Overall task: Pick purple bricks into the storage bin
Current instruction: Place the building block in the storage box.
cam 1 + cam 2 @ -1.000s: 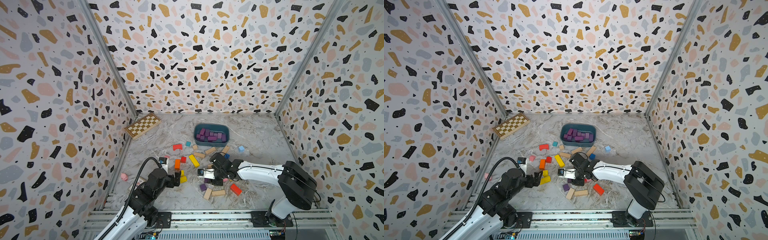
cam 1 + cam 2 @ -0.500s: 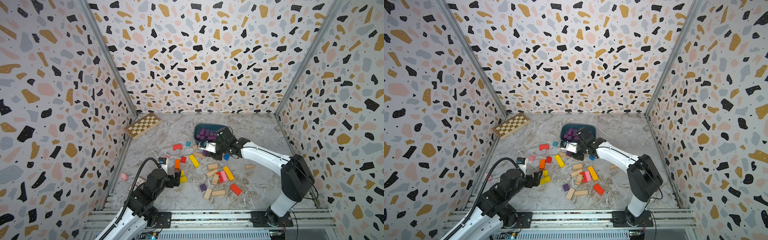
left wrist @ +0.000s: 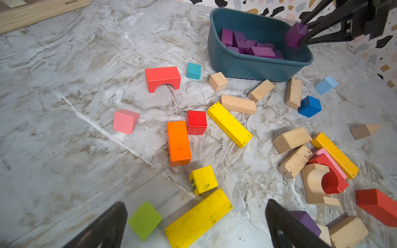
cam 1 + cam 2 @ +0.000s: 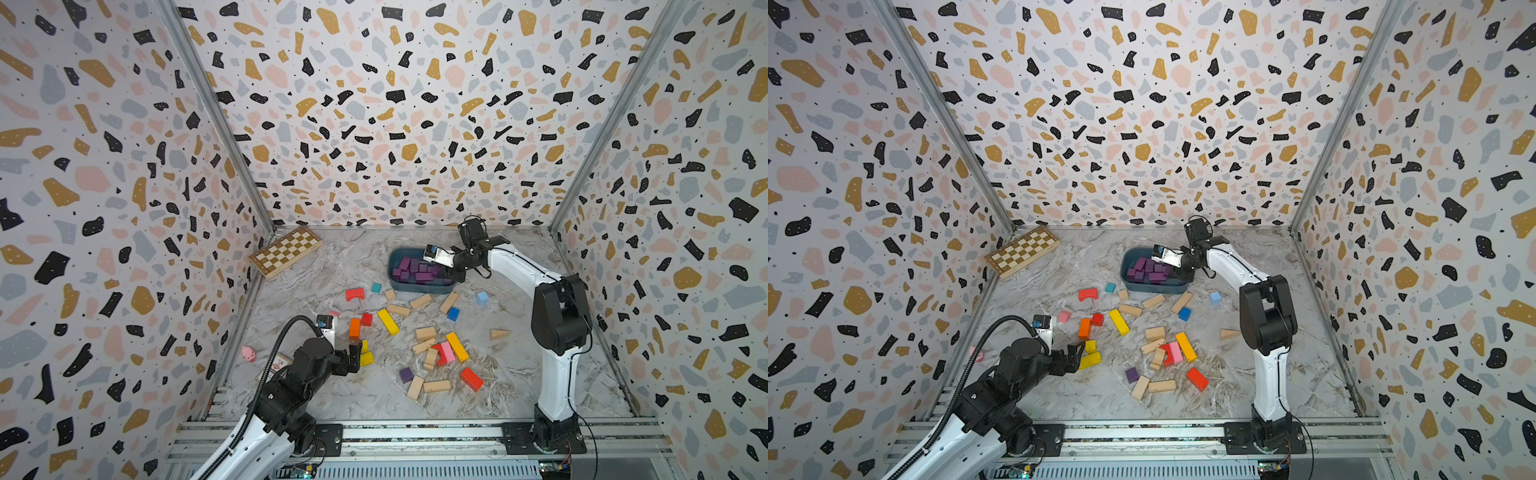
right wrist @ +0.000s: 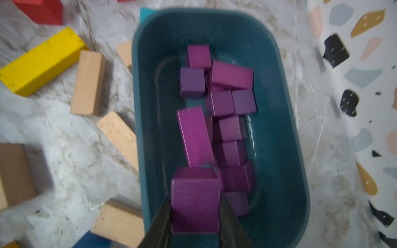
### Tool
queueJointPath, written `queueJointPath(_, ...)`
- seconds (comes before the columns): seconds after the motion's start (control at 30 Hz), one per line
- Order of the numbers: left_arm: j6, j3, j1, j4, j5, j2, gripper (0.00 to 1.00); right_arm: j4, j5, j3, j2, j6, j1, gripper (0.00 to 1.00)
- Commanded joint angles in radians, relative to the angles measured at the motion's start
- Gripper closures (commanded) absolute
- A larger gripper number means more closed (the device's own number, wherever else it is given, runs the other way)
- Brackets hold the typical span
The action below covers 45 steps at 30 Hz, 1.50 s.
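Observation:
Next, the right gripper moves down a little and opens to release the purple cube into the bin's end [image 4: 445, 278] [image 5: 248, 217], since the bricks there lie below its fingers.
The teal storage bin [image 4: 415, 286] [image 4: 1150, 286] stands at the back middle with several purple bricks [image 4: 409, 270] [image 5: 227, 103] lying in it. My right gripper [image 5: 195, 203] is shut on a purple cube [image 5: 195, 193] and holds it just above the bin's right end, as the left wrist view shows [image 3: 296, 35]. One more purple cube [image 4: 406, 375] [image 3: 305, 221] lies on the table beside plain wooden blocks near the front. My left gripper [image 3: 196, 206] [image 4: 355, 355] stands open low over a yellow bar [image 3: 198, 216] and a green cube [image 3: 145, 220], holding nothing.
Red, orange, yellow, blue, pink and plain wooden blocks [image 4: 432, 353] are scattered between the bin and the front rail. A wooden chessboard [image 4: 286, 250] lies at the back left. A small pink toy [image 4: 248, 353] sits by the left wall. Patterned walls close three sides.
My right arm has carried the purple cube from the block pile near the front back to above the bin. The left arm has stayed where it was, open.

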Motion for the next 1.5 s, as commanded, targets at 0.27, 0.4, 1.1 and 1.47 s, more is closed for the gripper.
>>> queueJointPath(0.27, 0.014, -0.006, -0.002, 0.03, -0.004, -0.011, 0.01, -0.126, 0.009, 0.177, 0.123, -0.1, -0.019, 1.0)
queueJointPath(0.4, 0.012, -0.008, -0.002, 0.03, -0.008, -0.016, 0.01, -0.137, 0.015, 0.198, 0.144, -0.114, -0.019, 1.0)
queueJointPath(1.1, 0.012, -0.007, -0.002, 0.03, -0.012, -0.013, 0.01, -0.105, -0.048, 0.122, 0.058, -0.131, -0.011, 0.78)
queueJointPath(1.47, 0.012, -0.011, -0.002, 0.025, -0.008, -0.033, 0.01, -0.036, -0.02, 0.136, -0.044, -0.074, 0.002, 0.0)
